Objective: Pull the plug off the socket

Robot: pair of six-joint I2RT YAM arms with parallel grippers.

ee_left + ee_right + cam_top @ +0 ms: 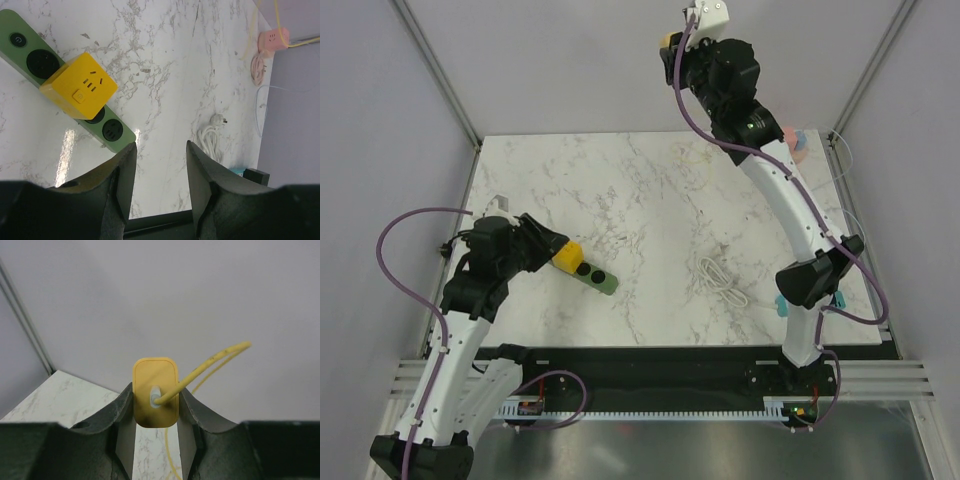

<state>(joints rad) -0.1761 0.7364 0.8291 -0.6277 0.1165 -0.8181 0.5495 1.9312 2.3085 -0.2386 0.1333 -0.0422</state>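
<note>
The yellow plug is clear of the socket, so the robot's right gripper should next go down to the marble table by the table's far edge [697, 160] and release the plug there.
A green power strip [15, 27] lies on the marble table, with a yellow cube socket [80, 87] sitting on its middle. In the top view the strip [597, 279] and the cube [567, 257] sit just right of my left gripper [552, 243]. In the left wrist view that gripper [161, 150] stands open over bare marble, nothing between its fingers. My right gripper [672, 45] is raised high at the back, well away from the strip. It is shut [155, 390] on a yellow plug [155, 399], whose yellow cable [210, 365] trails off to the right.
A coiled white cable [720, 280] lies right of centre on the table. A pink adapter [272, 40] with its cord sits at the far right edge, by the wall. Grey walls and metal posts enclose the table.
</note>
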